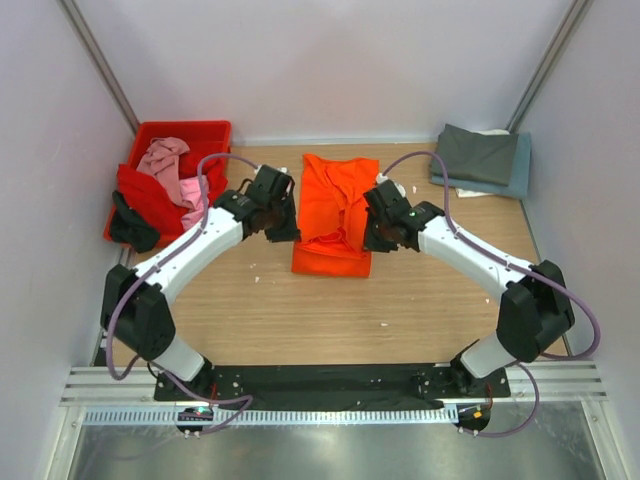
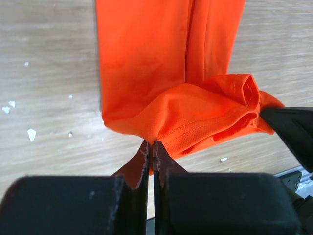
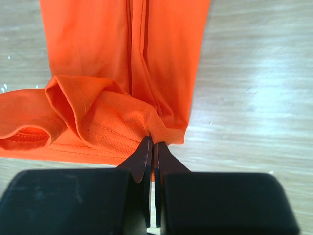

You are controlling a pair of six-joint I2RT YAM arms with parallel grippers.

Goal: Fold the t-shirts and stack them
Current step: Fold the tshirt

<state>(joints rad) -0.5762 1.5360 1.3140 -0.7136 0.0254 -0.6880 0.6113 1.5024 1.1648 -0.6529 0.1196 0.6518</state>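
Note:
I should move my right gripper a little outward next, over the t-shirt's middle part (image 1: 356, 230) (image 3: 170, 105), and release the t-shirt's bunched corner there. That part lies just outward of my right gripper.
The bright orange t-shirt (image 1: 335, 212) lies on the table's middle as a long narrow strip. My left gripper (image 1: 283, 232) is shut on its near left corner (image 2: 146, 128), and my right gripper (image 1: 378, 240) is shut on its near right corner (image 3: 159, 129). Both corners are lifted and bunched over the lower part of the shirt. A folded dark grey t-shirt (image 1: 478, 152) lies on a folded slate blue one (image 1: 510, 183) at the back right. A pink t-shirt (image 1: 172, 168) and a red one (image 1: 150, 195) lie loose in the crate.
A rigid red plastic crate (image 1: 185, 130) stands at the back left, with a black cloth (image 1: 132, 225) hanging over its near edge. Small white crumbs (image 2: 31, 133) dot the wooden table. Walls close in on both sides and the back.

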